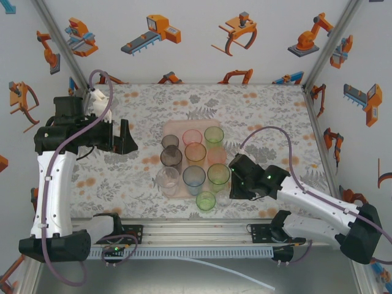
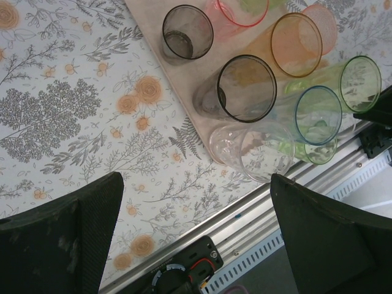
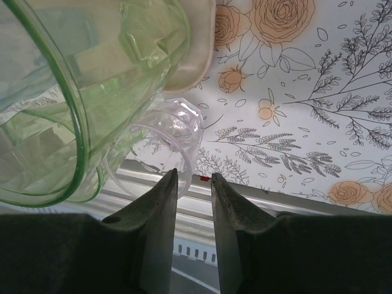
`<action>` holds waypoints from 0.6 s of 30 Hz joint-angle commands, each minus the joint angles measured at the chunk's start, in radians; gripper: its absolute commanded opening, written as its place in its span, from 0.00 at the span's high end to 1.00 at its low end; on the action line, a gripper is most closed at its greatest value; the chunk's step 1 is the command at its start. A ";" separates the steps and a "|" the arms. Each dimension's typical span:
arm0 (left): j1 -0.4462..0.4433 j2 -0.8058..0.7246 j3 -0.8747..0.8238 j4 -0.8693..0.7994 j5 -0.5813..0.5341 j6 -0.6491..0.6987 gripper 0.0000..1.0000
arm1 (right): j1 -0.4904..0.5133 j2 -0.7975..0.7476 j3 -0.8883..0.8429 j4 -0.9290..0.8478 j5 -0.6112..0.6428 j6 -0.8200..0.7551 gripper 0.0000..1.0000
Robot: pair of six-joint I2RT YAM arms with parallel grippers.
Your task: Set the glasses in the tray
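Observation:
I will lower my right gripper slightly next and close its narrow fingers on the clear glass's rim (image 3: 190,169), just below their gap.
The pale pink tray (image 1: 177,127) lies mid-table and carries several glasses: pink (image 1: 192,137), green (image 1: 214,135), two smoky ones (image 1: 171,157), orange (image 1: 195,152), clear (image 1: 167,179), blue (image 1: 194,177) and another green (image 1: 218,174). A small green glass (image 1: 206,201) stands off the tray by the table's front edge. My right gripper (image 1: 230,179) is low beside the front green glass (image 3: 67,92), its jaws a narrow gap apart with the rim of a clear glass between them (image 3: 193,177). My left gripper (image 1: 127,138) hovers left of the tray, wide open and holding nothing (image 2: 196,184).
The floral tabletop (image 1: 275,110) has bare room right of the tray and behind it. A metal rail (image 1: 184,231) runs along the near edge, close to the front glasses. Patterned walls enclose the other three sides.

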 commanded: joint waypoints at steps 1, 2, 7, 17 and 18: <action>0.006 -0.019 -0.014 0.008 0.028 -0.016 0.03 | 0.008 0.010 -0.016 0.028 0.014 0.019 0.69; 0.007 -0.020 -0.015 0.007 0.026 -0.015 0.03 | 0.008 0.014 -0.016 0.028 0.014 0.019 0.69; 0.008 -0.023 -0.022 0.010 0.028 -0.016 0.03 | 0.010 0.030 -0.022 0.025 0.023 0.022 0.69; 0.011 -0.028 -0.028 0.011 0.029 -0.017 0.03 | 0.015 0.056 -0.020 0.011 0.050 0.022 0.72; 0.011 -0.029 -0.028 0.011 0.030 -0.017 0.03 | 0.016 0.060 -0.019 0.008 0.052 0.022 0.72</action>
